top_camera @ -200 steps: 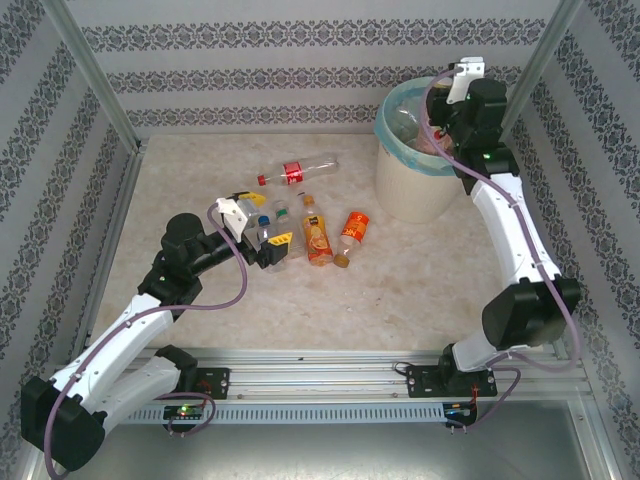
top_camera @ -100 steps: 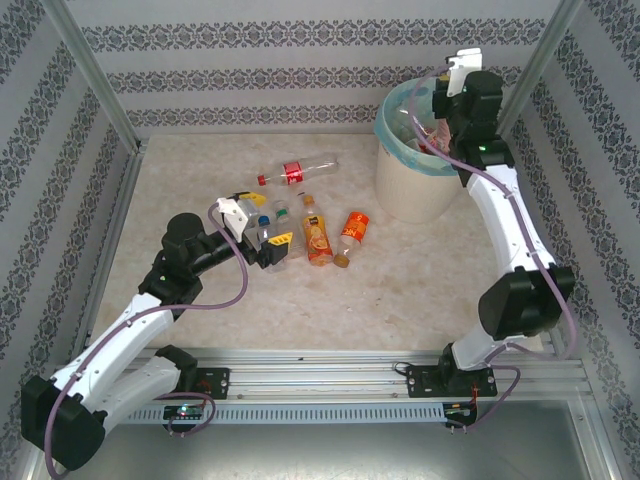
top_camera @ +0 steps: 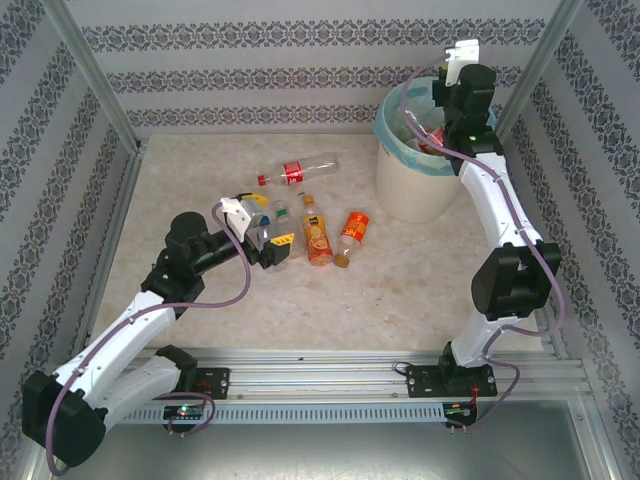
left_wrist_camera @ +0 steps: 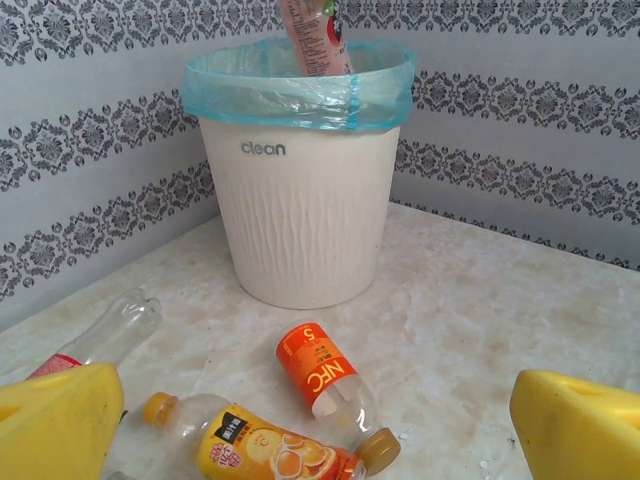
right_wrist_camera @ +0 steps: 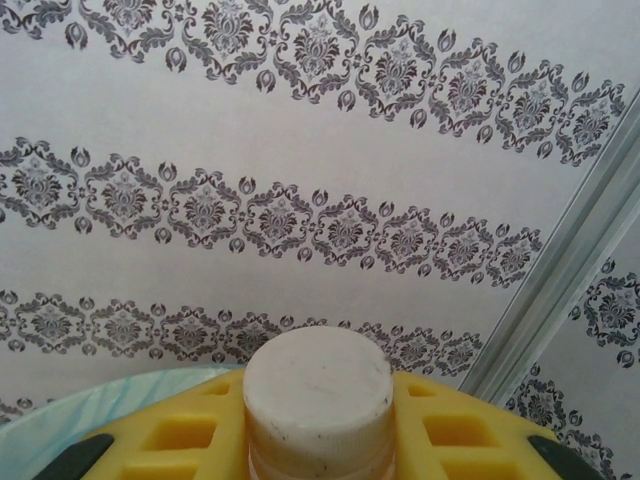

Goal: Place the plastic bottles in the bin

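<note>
The bottom end of the bottle is inside the bin's rim. I will lower my right gripper toward the liner next and let go of the bottle.
The cream-white bin (top_camera: 415, 185) with a teal liner stands at the back right, and the left wrist view faces it (left_wrist_camera: 300, 200). Above its mouth my right gripper (top_camera: 436, 120) is shut on a plastic bottle (left_wrist_camera: 315, 35) with a pink-red label. That bottle's white cap (right_wrist_camera: 318, 395) sits between the yellow fingers (right_wrist_camera: 170, 440). Several plastic bottles lie on the table: a clear red-labelled one (top_camera: 295, 172), an orange juice one (top_camera: 317, 232) and an orange NFC one (top_camera: 352, 228) (left_wrist_camera: 320, 372). My left gripper (top_camera: 265, 222) is open over the bottles at the left of the group.
Patterned walls close the table on three sides, with metal posts at the corners (top_camera: 545, 50). The bin stands close to the back wall. Bare marble tabletop (top_camera: 400, 290) lies between the bottle group and the near rail.
The right arm has risen and swung back over the bin, still gripping its bottle. The left arm and the bottles on the table have stayed put.
</note>
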Robot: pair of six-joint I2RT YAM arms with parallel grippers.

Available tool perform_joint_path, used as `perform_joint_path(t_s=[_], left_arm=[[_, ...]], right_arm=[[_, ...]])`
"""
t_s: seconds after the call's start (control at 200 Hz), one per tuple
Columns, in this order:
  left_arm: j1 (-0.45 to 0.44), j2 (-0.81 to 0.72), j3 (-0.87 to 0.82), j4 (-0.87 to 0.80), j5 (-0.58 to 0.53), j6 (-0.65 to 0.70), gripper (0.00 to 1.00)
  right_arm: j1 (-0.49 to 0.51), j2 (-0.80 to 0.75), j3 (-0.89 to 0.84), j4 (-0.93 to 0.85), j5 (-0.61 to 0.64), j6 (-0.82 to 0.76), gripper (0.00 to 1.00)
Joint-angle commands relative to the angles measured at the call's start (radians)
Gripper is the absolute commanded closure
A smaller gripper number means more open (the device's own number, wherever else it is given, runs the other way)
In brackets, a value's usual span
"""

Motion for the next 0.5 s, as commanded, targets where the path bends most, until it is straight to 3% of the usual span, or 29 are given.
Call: perform_joint_path(t_s=[0.0,0.205,0.495], left_arm=[[-0.013,0.002,0.031,-0.017,0.006,0.016,0.0],[-0.014,0.004,0.03,-0.023,0.004,0.026,0.0],[-0.016,0.014,0.035,-0.034,0.003,0.033,0.0]], right_arm=[[-0.007,0.04,0.031,0.04,-0.012,-0.003,1.0],[-0.041,0.073,-0.005,0.13,-0.111,0.068,1.0],[-0.061,0.066,-0.092,0.211,-0.137,0.11,1.0]])
